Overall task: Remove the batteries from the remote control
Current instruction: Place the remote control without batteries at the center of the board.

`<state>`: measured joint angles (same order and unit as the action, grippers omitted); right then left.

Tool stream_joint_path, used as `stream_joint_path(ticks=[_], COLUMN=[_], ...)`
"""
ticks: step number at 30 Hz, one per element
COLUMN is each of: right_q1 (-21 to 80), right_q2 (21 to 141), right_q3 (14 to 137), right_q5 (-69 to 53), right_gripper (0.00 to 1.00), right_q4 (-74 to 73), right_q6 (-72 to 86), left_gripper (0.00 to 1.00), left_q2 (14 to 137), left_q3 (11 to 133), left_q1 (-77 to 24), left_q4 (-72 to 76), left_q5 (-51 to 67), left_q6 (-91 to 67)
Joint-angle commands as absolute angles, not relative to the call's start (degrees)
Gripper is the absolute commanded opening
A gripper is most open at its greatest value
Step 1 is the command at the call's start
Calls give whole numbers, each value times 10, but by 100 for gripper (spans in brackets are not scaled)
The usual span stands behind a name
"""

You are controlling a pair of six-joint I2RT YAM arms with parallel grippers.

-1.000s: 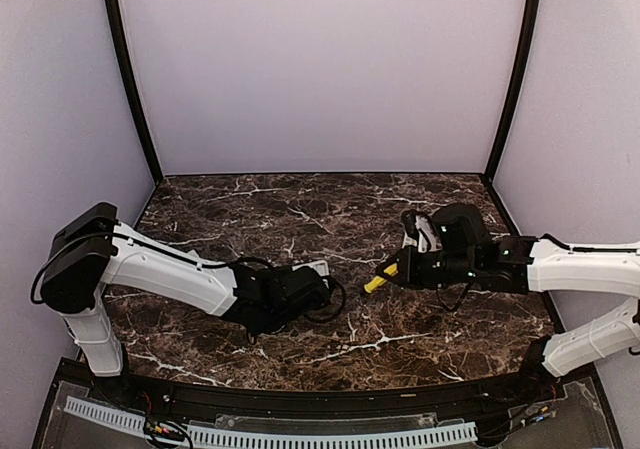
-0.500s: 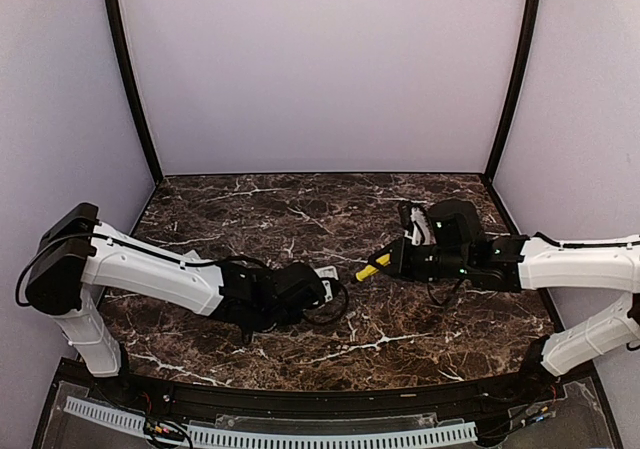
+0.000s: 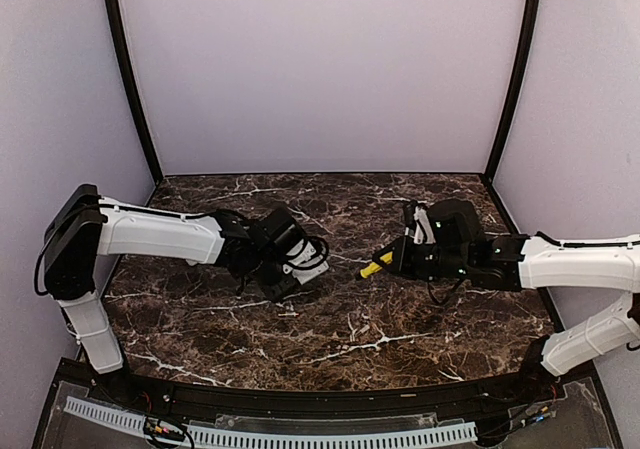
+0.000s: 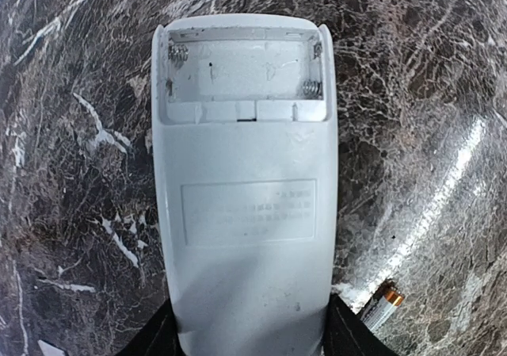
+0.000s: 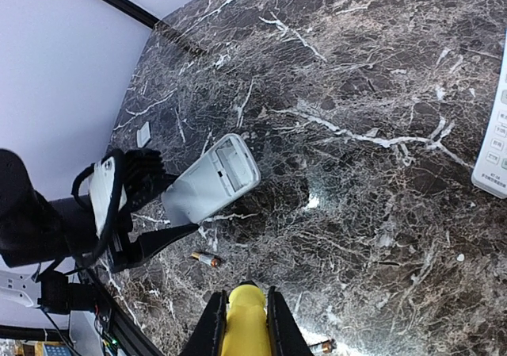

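Note:
The remote in my left gripper goes down next, back side up, onto the marble, since its open battery compartment (image 4: 242,74) holds only springs.
My left gripper (image 3: 287,262) is shut on the lower end of a white remote control (image 4: 245,189), held back side up above the table. Its battery compartment (image 4: 242,74) is open and shows only springs. The same remote shows in the right wrist view (image 5: 212,181). One battery (image 4: 382,304) with a coppery end lies on the marble just right of the remote; it also shows in the right wrist view (image 5: 204,258). Another battery (image 5: 323,346) lies near the bottom edge. My right gripper (image 5: 244,300) is shut on the yellow handle of a screwdriver (image 3: 375,265), right of the remote.
A second white remote (image 5: 495,146) lies button side up at the right edge of the right wrist view, hidden in the top view (image 3: 425,231). A small flat white cover (image 5: 143,134) lies at the far left by the wall. The table (image 3: 330,329) is dark marble with purple walls around it.
My left gripper has carried the remote away from the near edge, toward the back left. My right gripper with the screwdriver shifted slightly left and then stayed put.

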<state>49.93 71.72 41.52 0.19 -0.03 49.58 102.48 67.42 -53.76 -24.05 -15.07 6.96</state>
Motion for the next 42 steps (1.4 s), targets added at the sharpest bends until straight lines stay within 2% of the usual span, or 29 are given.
stream_joint_path(ticks=[1, 8, 15, 22, 26, 29, 33, 38, 42], right_q1=[503, 502, 503, 503, 502, 501, 501, 496, 486], right_q2=[704, 698, 690, 685, 691, 701, 720, 740, 777], right_q3=[406, 402, 395, 393, 391, 393, 398, 398, 407], right_q5=[30, 39, 44, 49, 47, 39, 20, -6, -71], right_gripper=[0, 0, 0, 0, 0, 0, 0, 0, 0], right_q4=[2, -12, -15, -19, -16, -10, -2, 27, 45], right_q6=[500, 503, 508, 509, 510, 512, 512, 515, 516], left_gripper=[33, 36, 41, 47, 54, 69, 79, 81, 81], left_q2=[1041, 1054, 1065, 1076, 1076, 1070, 1053, 1033, 951], left_q3=[701, 712, 720, 724, 724, 722, 713, 708, 681], left_q1=[-495, -459, -443, -443, -442, -442, -441, -441, -424], left_q4=[-293, -303, -308, -312, -309, -302, -287, -277, -232], left_q5=[-9, 97, 114, 82, 82, 80, 76, 67, 16], left_q6=[11, 3, -22, -33, -39, -44, -50, -56, -53])
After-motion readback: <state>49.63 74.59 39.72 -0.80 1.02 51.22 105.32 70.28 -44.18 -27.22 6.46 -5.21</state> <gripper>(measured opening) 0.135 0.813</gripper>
